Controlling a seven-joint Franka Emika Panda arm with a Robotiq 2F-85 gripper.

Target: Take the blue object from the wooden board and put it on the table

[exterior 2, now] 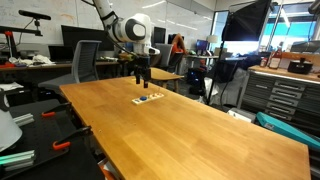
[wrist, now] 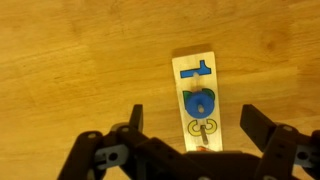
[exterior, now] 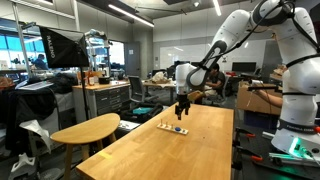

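I will next bring my gripper down over the round blue object (exterior: 180, 129) (wrist: 200, 105), and then I will close my gripper on it.
The wooden board (wrist: 199, 100) is a narrow pale strip lying on the table (wrist: 70, 70). In the wrist view a round blue object (wrist: 201, 103) with a small hole sits on the board's middle, with a flat blue T-shaped mark (wrist: 197, 69) at its far end and a yellow figure with a grey peg at the near end. My gripper (wrist: 194, 125) is open, its two dark fingers on either side of the board, above it. In both exterior views the gripper (exterior: 182, 103) (exterior 2: 141, 74) hovers over the board (exterior: 173, 127) (exterior 2: 148, 98).
A rounded oval wooden table (exterior: 85, 129) stands beside the long table. A black office chair (exterior 2: 88, 58) and desks with clutter (exterior 2: 285, 70) surround it. The long tabletop (exterior 2: 190, 130) stretches wide around the board.
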